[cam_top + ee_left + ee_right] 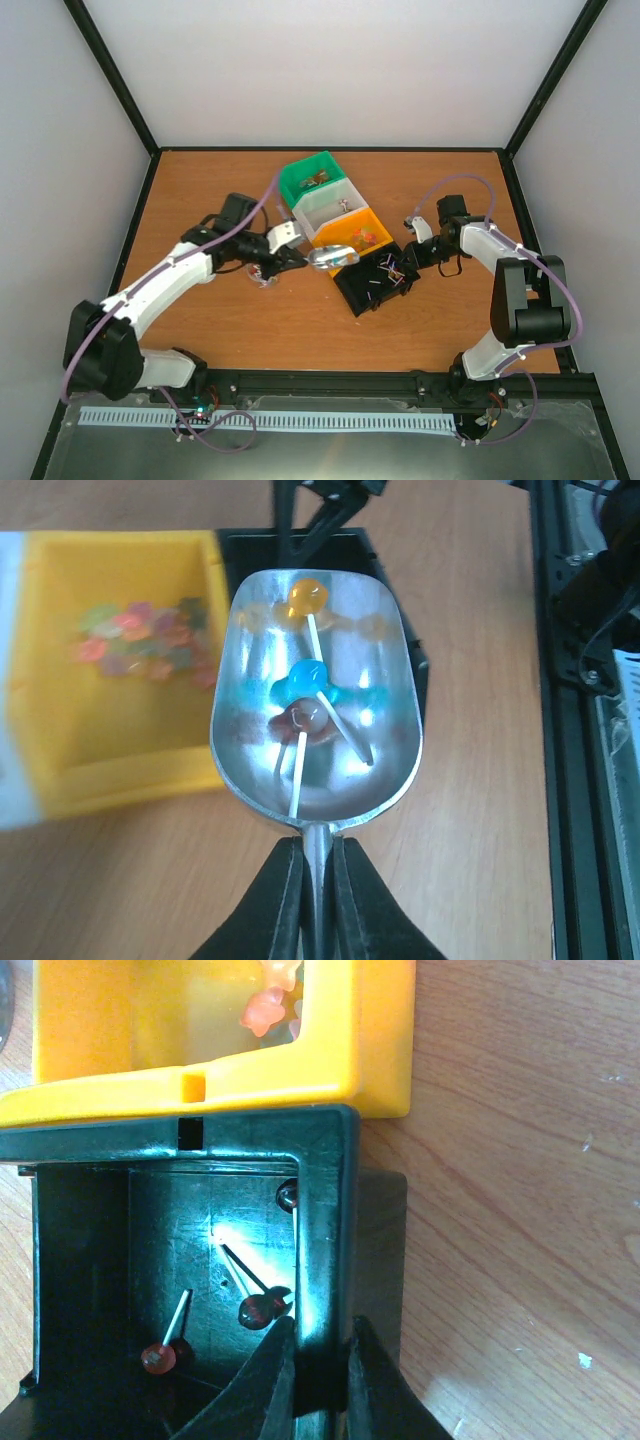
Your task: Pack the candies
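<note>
My left gripper needs to tip the scoop [315, 710] into the clear jar next, because there are candies in the scoop. Then it needs to bring the scoop down past the jar and let go of it on the tabletop.
My left gripper [317, 880] is shut on the handle of a metal scoop [315, 710], which sits beside the black bin's left corner in the top view [330, 257]. In the scoop lie three candies on sticks: orange [303, 598], blue [310, 675] and brown [305, 717]. My right gripper [322, 1360] is shut on the right wall of the black bin [320, 1210], shown in the top view [375, 290]. Red candies on sticks [158, 1357] lie inside the bin. Small pink and orange candies [140, 640] lie in the yellow bin [110, 750].
The yellow bin [350, 230] touches the black bin's far side. A white bin [325, 208] and a green bin [312, 180] stand in a row behind it. A small clear round jar [264, 279] sits on the table under my left arm.
</note>
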Robot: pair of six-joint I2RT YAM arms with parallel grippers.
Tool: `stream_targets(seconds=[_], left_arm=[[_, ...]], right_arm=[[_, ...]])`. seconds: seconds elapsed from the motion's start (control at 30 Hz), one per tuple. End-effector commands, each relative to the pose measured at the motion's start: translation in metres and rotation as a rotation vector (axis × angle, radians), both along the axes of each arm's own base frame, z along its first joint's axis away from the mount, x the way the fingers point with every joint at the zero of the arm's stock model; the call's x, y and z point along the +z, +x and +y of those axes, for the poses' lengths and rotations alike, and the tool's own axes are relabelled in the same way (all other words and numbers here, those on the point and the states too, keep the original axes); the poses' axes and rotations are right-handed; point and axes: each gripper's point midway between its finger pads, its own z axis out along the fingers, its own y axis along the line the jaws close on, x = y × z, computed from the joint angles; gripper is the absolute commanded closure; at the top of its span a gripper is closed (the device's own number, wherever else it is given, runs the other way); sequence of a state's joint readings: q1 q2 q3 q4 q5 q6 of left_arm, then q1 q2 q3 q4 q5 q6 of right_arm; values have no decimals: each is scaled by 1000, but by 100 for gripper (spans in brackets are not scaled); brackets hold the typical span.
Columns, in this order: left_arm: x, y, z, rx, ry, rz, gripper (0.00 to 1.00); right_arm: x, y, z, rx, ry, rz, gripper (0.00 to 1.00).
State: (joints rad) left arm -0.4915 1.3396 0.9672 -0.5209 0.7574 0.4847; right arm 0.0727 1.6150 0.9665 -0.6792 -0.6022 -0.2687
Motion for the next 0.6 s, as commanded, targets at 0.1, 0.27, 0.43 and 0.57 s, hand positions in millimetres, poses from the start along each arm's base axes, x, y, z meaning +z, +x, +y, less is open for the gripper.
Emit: stream_targets(seconds=[0.1,0.27,0.43,0.57], left_arm=[[29,-7,74,89,20,-61,99],[26,-11,122,191,76,-74,99],[14,-16,163,272,134,-30,99],[6,-16,191,315,181,-11,99]], right_arm=[[4,5,1,0,-2,-22,97],[3,5,1,3,-2,-19,97],[4,4,1,5,-1,-21,97],[5,4,1,7,0,-23,97]])
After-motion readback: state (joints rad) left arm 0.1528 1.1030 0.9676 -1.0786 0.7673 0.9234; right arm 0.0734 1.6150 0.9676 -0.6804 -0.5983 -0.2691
